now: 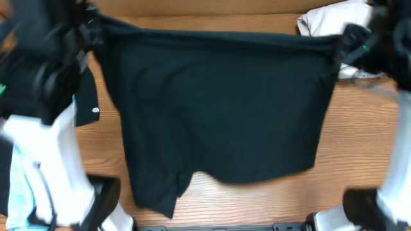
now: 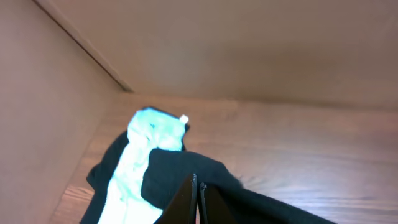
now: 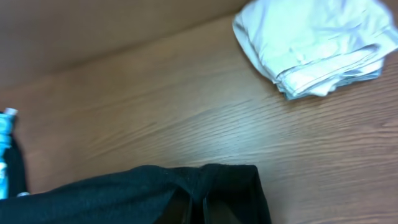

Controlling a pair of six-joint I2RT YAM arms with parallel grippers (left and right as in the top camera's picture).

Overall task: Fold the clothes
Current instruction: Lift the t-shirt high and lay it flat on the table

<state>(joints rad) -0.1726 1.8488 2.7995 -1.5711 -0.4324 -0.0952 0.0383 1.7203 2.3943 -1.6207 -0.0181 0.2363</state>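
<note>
The shirt hangs stretched wide, so my right gripper will next lower its corner onto the bare wood below, beside the folded white garment, and release it.
A plain black T-shirt (image 1: pixel 218 109) hangs stretched across the middle of the overhead view, held up by its top edge at both corners. My left gripper (image 1: pixel 90 35) is shut on the shirt's left top corner (image 2: pixel 261 205). My right gripper (image 1: pixel 343 45) is shut on the right top corner (image 3: pixel 205 186). The lower hem droops unevenly, with a longer flap at the lower left (image 1: pixel 157 192). A black tee with a round white logo (image 1: pixel 87 109) lies at the left. A light blue tee (image 2: pixel 146 162) lies on it.
A folded white garment (image 1: pixel 327 19) lies at the back right on the wooden table (image 1: pixel 359 141); it also shows in the right wrist view (image 3: pixel 311 43). White arm bases stand at the front left (image 1: pixel 51 173) and front right (image 1: pixel 395 179).
</note>
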